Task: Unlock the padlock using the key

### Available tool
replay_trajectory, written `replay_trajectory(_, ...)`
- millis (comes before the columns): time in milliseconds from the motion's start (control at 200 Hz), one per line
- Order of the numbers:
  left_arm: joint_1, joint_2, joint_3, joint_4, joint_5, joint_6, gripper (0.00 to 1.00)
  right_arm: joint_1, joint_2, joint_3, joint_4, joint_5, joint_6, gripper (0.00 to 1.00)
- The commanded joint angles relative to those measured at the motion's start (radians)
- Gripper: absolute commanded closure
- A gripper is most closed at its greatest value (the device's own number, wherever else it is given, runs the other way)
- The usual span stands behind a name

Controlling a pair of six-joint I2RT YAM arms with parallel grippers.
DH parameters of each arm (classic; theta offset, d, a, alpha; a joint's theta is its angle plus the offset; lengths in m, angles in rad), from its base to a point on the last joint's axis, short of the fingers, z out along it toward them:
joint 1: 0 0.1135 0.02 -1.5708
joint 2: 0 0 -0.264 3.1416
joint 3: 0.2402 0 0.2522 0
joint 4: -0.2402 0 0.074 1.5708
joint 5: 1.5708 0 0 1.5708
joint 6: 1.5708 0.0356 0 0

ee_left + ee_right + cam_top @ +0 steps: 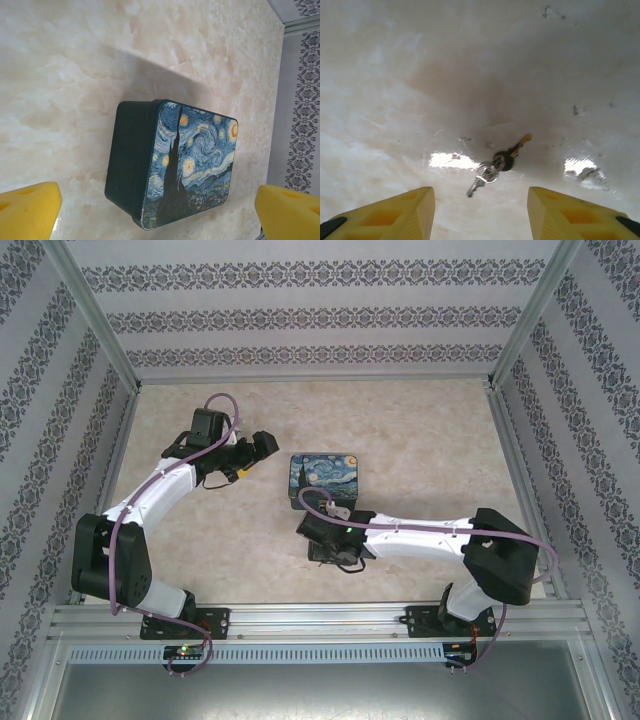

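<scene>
My right gripper should next move down until its fingers are on either side of the key's dark head, so the brassy blade stays uncovered.
The key [511,154] lies flat on the marble tabletop, a small one with a dark head and a brassy blade. A ring joins it to a silvery key [479,181]. My right gripper [481,212] hovers just short of this bunch, open, with its yellow fingers [400,212] either side and nothing between them. In the top view the right gripper [326,543] sits just in front of the painted box [325,480]. My left gripper [157,195] is wide open and faces the box [172,165] from its left side without touching it. The padlock is out of view.
The blue-and-yellow Starry Night box stands closed near the middle of the table. Patterned walls and metal frame posts [100,330] enclose the table on three sides. The left gripper [258,452] is a short way left of the box.
</scene>
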Motion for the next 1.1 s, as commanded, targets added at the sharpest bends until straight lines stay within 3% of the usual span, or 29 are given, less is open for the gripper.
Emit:
replay_trajectory(0,0.011,-0.013,-0.005,0.035,-0.017,-0.023,0.01,0.010,0.057,0.044,-0.055,0.006,0.132,0.48)
replay_trajectory(335,0.025,-0.029,-0.025,0.069,-0.008,-0.036,0.01,0.018,0.131,0.086,-0.097,-0.026,0.234,0.51)
replay_trajectory(1094,0.059,-0.028,-0.063,0.113,0.028,-0.051,0.01,-0.032,0.242,0.150,-0.145,-0.025,0.221,0.57)
